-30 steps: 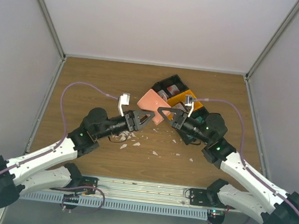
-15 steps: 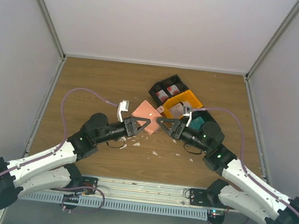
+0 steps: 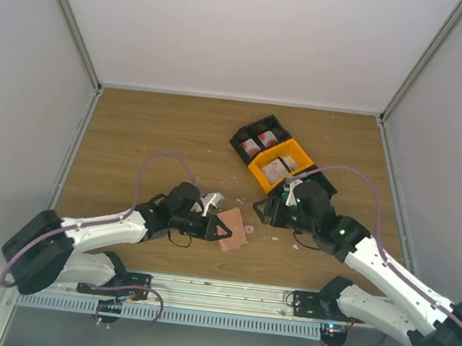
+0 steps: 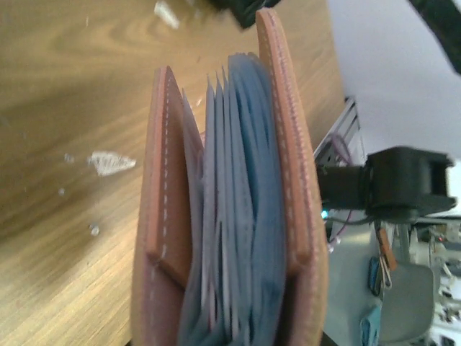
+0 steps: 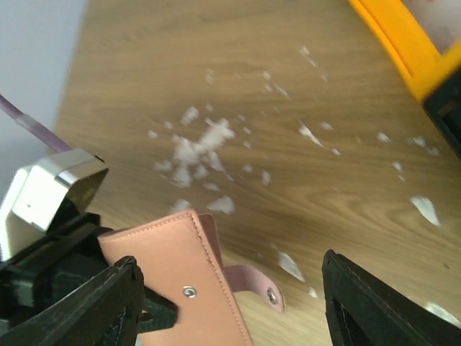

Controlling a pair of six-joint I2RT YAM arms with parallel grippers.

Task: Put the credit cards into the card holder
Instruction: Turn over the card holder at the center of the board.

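Note:
The card holder (image 3: 234, 233) hangs low over wood free of bins. I will therefore lower it with my left gripper onto the near tabletop and release it there.
The salmon-pink card holder (image 3: 234, 233) hangs low over the near middle of the table, and my left gripper (image 3: 218, 224) is shut on it. In the left wrist view the card holder (image 4: 284, 144) stands edge-on, slightly spread, with grey-blue leaves between its covers; my fingers are hidden behind it. My right gripper (image 3: 263, 210) is open just right of it, holding nothing. In the right wrist view the card holder (image 5: 173, 267) shows its unfastened snap strap (image 5: 253, 282) between my spread fingers (image 5: 374, 303). White credit cards with red markings (image 3: 251, 148) lie in the black bin (image 3: 244, 132).
An orange bin (image 3: 257, 172) sits beside the black one at the back right, with another black bin partly hidden under my right arm. White worn patches mark the wood around the middle of the table.
My left gripper shut on the card holder and drew it toward the near edge. My right gripper opened, let go of it and pulled back to the right.

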